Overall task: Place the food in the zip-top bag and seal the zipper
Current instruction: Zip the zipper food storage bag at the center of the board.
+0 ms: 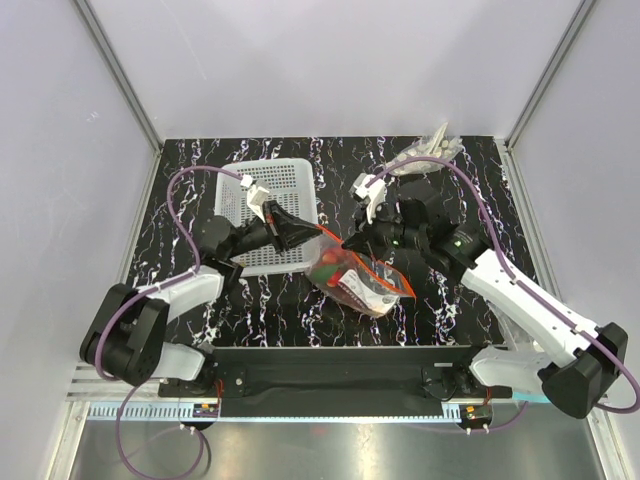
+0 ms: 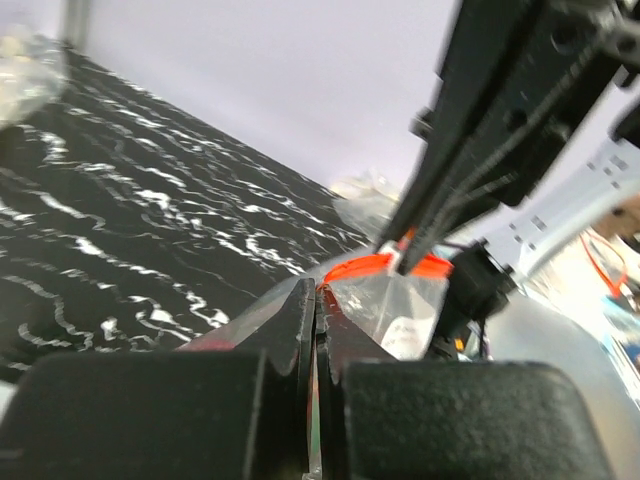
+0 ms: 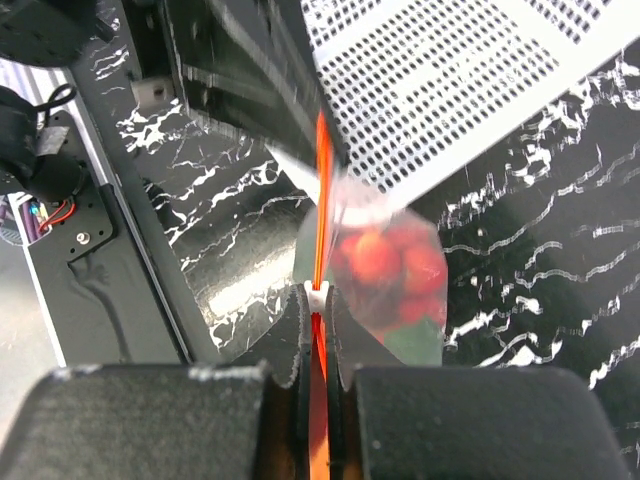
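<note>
Next, my right gripper pulls the white slider away from my left gripper toward the gaping part of the zipper toward its loose end (image 1: 410, 292), then releases it.
The zip-top bag (image 1: 365, 282) hangs between my two grippers, a little above the table. The food (image 1: 328, 270), red round pieces and green bits, is inside it and shows through the plastic in the right wrist view (image 3: 385, 262). The orange-red zipper (image 1: 385, 272) runs along the bag's upper edge. My left gripper (image 1: 312, 236) is shut on the bag's corner at the zipper's end (image 2: 318, 297). My right gripper (image 1: 350, 243) is shut on the zipper at its white slider (image 3: 317, 294), close to the left gripper.
The white lattice basket (image 1: 268, 215) stands just left of the bag, under the left arm. A greyish clear plastic wad (image 1: 428, 152) lies at the back right. Walls enclose the table on three sides.
</note>
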Robot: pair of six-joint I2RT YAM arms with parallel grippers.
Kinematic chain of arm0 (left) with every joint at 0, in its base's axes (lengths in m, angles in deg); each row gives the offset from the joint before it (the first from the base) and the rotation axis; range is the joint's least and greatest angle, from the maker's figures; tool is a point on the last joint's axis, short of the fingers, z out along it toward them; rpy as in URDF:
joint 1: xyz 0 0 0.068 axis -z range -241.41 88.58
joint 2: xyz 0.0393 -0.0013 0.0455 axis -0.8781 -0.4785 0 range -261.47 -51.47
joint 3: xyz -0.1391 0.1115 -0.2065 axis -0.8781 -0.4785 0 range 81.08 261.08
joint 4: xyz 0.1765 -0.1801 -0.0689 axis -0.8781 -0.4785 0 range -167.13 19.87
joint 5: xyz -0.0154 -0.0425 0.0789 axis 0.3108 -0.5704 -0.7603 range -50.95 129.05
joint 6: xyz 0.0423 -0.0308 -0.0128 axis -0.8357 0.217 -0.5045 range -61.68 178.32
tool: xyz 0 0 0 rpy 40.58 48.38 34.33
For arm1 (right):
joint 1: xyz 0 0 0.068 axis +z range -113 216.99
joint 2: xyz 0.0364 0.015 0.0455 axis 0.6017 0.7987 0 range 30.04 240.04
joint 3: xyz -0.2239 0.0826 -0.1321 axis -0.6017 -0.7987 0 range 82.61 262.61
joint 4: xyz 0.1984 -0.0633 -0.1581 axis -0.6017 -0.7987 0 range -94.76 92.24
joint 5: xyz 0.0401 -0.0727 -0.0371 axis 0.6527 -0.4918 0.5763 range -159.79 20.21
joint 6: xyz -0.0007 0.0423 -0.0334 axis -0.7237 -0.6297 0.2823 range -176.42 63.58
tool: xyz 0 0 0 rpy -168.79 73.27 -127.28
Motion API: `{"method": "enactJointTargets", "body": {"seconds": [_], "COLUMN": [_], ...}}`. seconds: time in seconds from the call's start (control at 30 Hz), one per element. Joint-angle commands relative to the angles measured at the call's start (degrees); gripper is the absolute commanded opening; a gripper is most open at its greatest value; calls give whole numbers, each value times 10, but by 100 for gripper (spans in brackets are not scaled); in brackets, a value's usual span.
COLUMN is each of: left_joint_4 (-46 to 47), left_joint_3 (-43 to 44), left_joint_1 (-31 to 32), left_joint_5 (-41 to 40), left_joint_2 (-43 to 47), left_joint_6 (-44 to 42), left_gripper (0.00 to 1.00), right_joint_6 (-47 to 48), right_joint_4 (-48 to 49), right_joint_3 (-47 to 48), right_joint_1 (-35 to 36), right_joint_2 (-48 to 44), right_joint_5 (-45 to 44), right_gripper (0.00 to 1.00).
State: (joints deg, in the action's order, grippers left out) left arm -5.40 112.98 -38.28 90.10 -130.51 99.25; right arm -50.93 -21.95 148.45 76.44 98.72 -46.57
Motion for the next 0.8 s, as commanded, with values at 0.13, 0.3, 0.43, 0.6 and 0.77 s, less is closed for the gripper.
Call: {"method": "enactJointTargets", "body": {"seconds": [0.13,0.3,0.43,0.6,0.77], "left_joint_4": [-185,-247,-242,-247,-252], "left_joint_3": [4,8,4,4,-3], "left_joint_1": [-37,-60,-71,-71,-71], "left_joint_5": [-182,-227,-234,-244,-241], "left_joint_2": [91,118,115,120,141], "left_joint_6": [-101,-112,-104,-110,-108], "left_gripper": [0,0,0,0,0], "right_joint_6": [-29,-77,-105,-114,-123], "right_joint_4": [-46,-73,-125,-205,-207], "right_joint_3": [-34,-71,-81,-75,-70], "right_joint_1": [4,4,4,4,4], "right_joint_2": [-73,-124,-162,-193,-219], "right_joint_5": [-27,-33,-51,-90,-138], "right_gripper": [0,0,0,0,0]}}
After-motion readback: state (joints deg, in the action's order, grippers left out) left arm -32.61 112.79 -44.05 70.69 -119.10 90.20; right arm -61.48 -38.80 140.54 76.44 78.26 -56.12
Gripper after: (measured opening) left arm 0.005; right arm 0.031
